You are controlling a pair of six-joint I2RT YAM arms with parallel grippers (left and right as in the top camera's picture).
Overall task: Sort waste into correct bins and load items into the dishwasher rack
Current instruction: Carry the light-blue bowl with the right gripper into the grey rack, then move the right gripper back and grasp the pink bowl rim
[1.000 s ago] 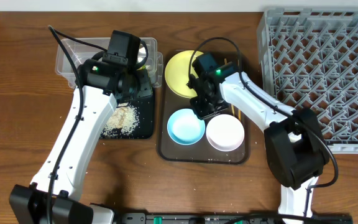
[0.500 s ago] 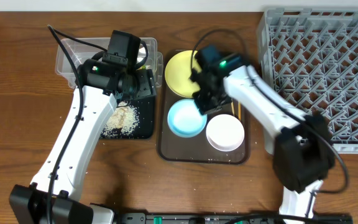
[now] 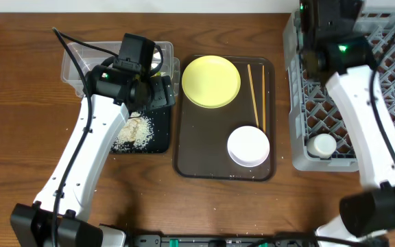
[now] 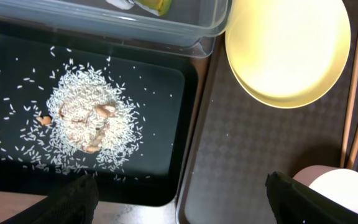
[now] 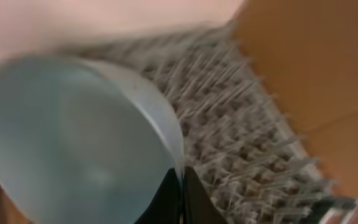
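Observation:
My right gripper lowers and tilts next, toward the rack's far corner on the brown tray's side, since the white cup [image 3: 322, 145] takes only the rack's near corner.
My right gripper [image 5: 180, 173] is shut on the rim of the light blue bowl [image 5: 73, 137], held tilted over the grey dishwasher rack [image 5: 247, 130]. In the overhead view the bowl is hidden under the right arm above the rack [image 3: 382, 89], which holds a small white cup [image 3: 322, 145]. My left gripper [image 4: 179, 183] hangs open and empty over the seam between the black tray [image 4: 166, 93], with its rice pile [image 4: 89, 124], and the brown tray. The clear tub [image 4: 185, 25] holds a scrap of green wrapper [image 4: 149, 5]. The yellow plate [image 3: 211, 81], chopsticks [image 3: 256, 96] and white bowl [image 3: 248, 146] lie on the brown tray.
The brown serving tray [image 3: 197, 151] sits mid-table between the bins and the rack. Loose rice grains are scattered on the wood near the black tray [image 3: 163, 134]. The left arm [image 3: 94, 137] stretches from the front edge up to the tub [image 3: 81, 58].
The right arm has lifted the blue bowl off the brown tray and swung it right and back over the rack. The left arm stays in place.

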